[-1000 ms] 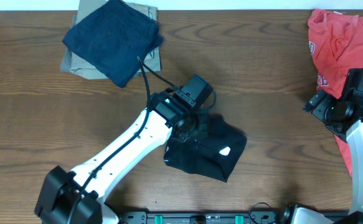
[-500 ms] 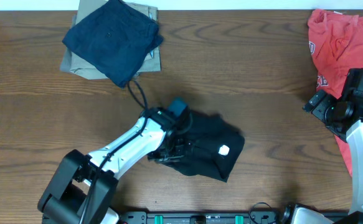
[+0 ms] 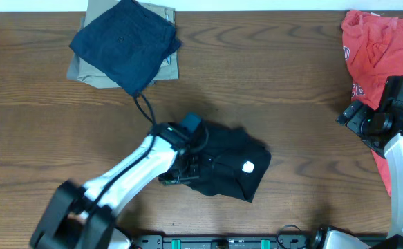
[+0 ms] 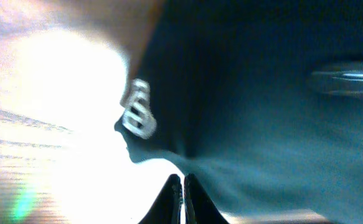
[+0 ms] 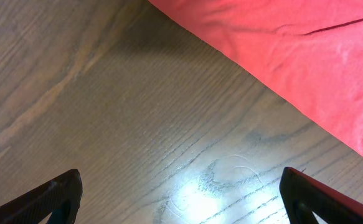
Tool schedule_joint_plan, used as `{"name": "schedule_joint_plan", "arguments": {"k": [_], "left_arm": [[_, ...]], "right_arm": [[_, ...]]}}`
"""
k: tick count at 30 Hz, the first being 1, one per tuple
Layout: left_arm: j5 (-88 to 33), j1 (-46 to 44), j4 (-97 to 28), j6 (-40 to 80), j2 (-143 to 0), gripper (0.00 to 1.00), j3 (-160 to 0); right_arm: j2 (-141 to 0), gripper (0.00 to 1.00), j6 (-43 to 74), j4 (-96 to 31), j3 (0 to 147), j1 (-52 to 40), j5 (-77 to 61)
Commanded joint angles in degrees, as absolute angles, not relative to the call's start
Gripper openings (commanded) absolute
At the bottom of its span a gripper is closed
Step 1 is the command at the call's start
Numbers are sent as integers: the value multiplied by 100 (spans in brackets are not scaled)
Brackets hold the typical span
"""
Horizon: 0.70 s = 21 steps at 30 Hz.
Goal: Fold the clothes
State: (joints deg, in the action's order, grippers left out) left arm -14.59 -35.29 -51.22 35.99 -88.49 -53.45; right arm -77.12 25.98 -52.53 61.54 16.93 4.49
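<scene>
The shirt's block is at the front centre in the overhead view, to the right of my left gripper, so my left gripper will next move that way, shut and empty, toward the small white mark (image 3: 248, 166) and open its fingers there.
The clothes, a black T-shirt (image 3: 232, 162), lie bunched into a rough block at the table's front centre, with a small white mark (image 3: 248, 166) on top. My left gripper (image 3: 180, 173) is down at the shirt's left edge. In the left wrist view its fingertips (image 4: 182, 179) are pressed together in front of the dark fabric (image 4: 262, 93), with none of the shirt between them. White lettering (image 4: 137, 115) shows near that edge. My right gripper (image 3: 350, 114) waits far off at the right, its jaws wide open over bare wood (image 5: 181, 193).
A navy folded garment (image 3: 125, 45) lies on a khaki one (image 3: 83, 69) at the back left. A red shirt (image 3: 377, 48) is heaped at the back right, reaching under the right arm and showing in the right wrist view as red cloth (image 5: 293, 50).
My left gripper came off the top of the black shirt, moved down to its left edge and closed there. The shirt shifted slightly. The right arm stayed still.
</scene>
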Motion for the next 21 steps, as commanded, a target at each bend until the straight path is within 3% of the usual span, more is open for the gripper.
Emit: {"name": "schedule_joint_plan", "arguments": {"k": [1, 10, 21], "left_arm": [[-1404, -3509, -5113, 3581, -8165, 6, -5774], [-1750, -3511, -4077, 3691, -7754, 6, -5695], [-4294, -3511, -1380, 3557, -9262, 6, -5168]], "right_arm": [[-7662, 99, 2565, -5253, 6182, 1719, 447], [-7662, 99, 2565, -5253, 6182, 1719, 447], [-7662, 99, 2565, -5253, 6182, 1719, 447]]}}
